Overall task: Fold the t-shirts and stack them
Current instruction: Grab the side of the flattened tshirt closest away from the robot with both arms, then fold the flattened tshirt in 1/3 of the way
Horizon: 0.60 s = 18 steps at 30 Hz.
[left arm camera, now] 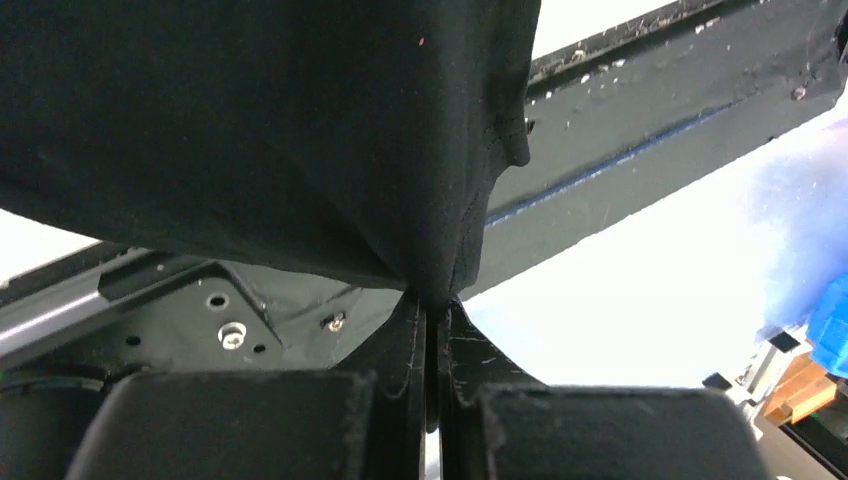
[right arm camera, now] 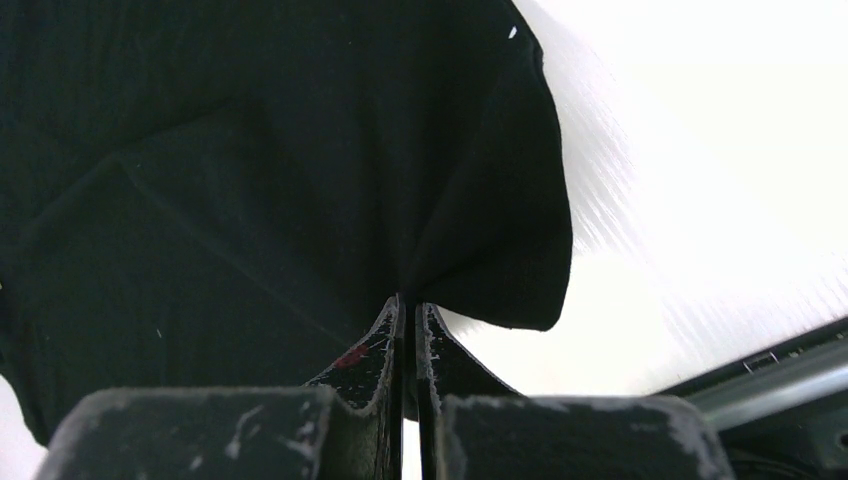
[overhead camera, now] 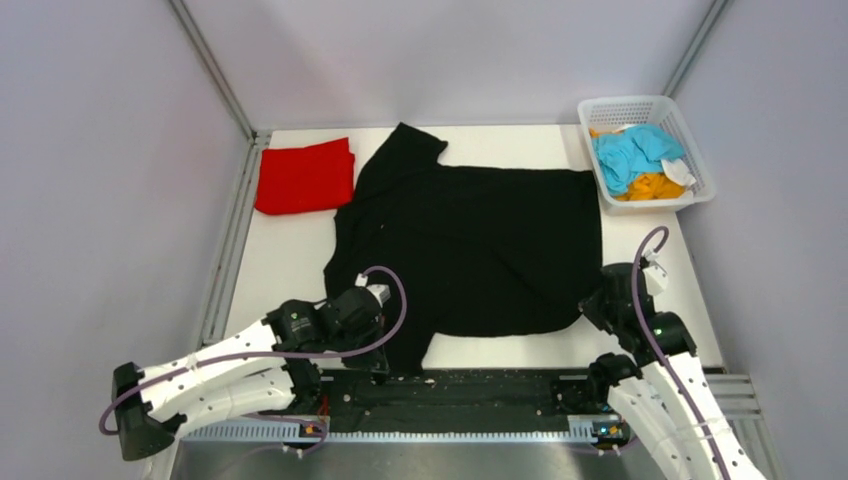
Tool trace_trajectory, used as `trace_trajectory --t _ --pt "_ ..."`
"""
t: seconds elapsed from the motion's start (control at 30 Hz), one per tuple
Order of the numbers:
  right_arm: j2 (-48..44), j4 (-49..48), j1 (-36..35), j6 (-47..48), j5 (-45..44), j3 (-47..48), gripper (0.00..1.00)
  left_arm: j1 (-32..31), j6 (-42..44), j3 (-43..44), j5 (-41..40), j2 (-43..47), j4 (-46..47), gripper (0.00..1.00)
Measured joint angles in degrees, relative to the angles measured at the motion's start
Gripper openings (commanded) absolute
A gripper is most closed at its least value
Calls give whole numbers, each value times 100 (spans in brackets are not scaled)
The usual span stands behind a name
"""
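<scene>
The left gripper next carries the held edge outward over the black cloth (left arm camera: 250, 130) by the folded red t-shirt and releases it, since the cloth lies spread flat.
A large black t-shirt (overhead camera: 470, 250) lies spread over the middle of the white table (overhead camera: 290, 260). My left gripper (overhead camera: 385, 325) is shut on the shirt's near left edge; in the left wrist view (left arm camera: 433, 300) the black cloth (left arm camera: 250, 130) rises from the closed fingers. My right gripper (overhead camera: 597, 298) is shut on the shirt's near right corner; in the right wrist view (right arm camera: 408, 300) the cloth (right arm camera: 250, 170) fans out from the closed fingers. A folded red t-shirt (overhead camera: 304, 176) lies at the far left. Light blue (overhead camera: 632, 152) and orange (overhead camera: 650, 187) shirts sit crumpled in the basket.
A white mesh basket (overhead camera: 700, 160) stands at the far right corner. A black rail (overhead camera: 480, 390) runs along the table's near edge between the arm bases. Grey walls and metal frame posts close in the table on three sides.
</scene>
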<state>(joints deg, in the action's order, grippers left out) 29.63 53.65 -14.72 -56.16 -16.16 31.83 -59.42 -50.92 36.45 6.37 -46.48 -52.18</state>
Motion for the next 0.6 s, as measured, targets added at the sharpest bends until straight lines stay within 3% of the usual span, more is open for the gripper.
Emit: trace_trajectory --t 0.27,0.6 --pt "-103 485 0 -33 179 9 0 -31 -138 0 129 417 -350 0" --pt "769 151 0 166 190 -9 1 50 160 7 -485 -105 1036 0"
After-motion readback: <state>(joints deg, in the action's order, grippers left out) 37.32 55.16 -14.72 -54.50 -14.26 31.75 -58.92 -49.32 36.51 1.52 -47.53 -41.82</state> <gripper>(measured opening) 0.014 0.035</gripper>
